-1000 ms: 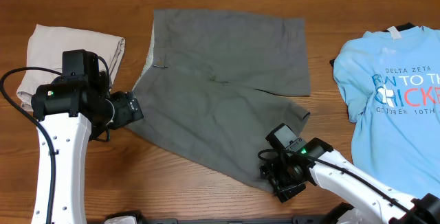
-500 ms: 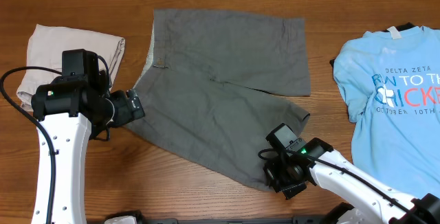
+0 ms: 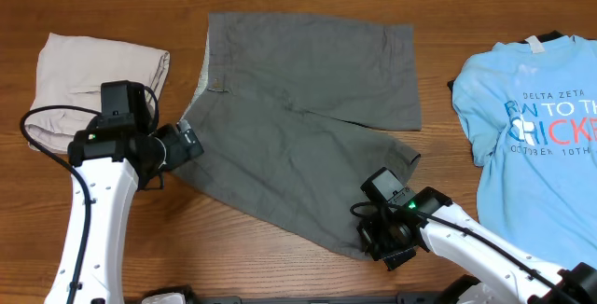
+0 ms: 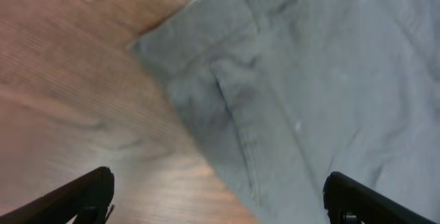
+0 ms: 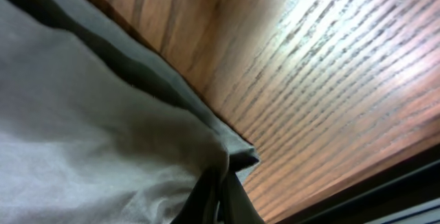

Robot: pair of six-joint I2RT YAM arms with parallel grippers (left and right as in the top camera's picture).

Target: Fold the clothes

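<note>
One open finger hangs over bare wood and the other over cloth, so my left gripper will lower onto the near waistband corner [image 3: 184, 171] [image 4: 157, 53] and close across its side edge.
The dark grey shorts [image 3: 298, 117] lie spread flat across the middle of the table, waistband to the left. My left gripper [image 3: 187, 144] hovers open at the waistband's lower left corner. In the left wrist view its fingers [image 4: 82, 196] stand wide apart, one over bare wood and the other over the shorts [image 4: 323, 80], with nothing between them. My right gripper [image 3: 375, 239] sits at the hem of the lower right leg. In the right wrist view this gripper [image 5: 221, 186] is shut, pinching the corner of the shorts [image 5: 89, 141].
A folded beige garment [image 3: 84, 76] lies at the far left, just behind my left arm. A light blue printed T-shirt [image 3: 536, 127] lies on a dark garment at the right edge. Bare wooden table [image 5: 330, 80] runs along the front.
My right gripper has shut on the shorts' hem corner. The left arm has lowered toward the table, with only a small sideways shift, its jaws opening a little wider.
</note>
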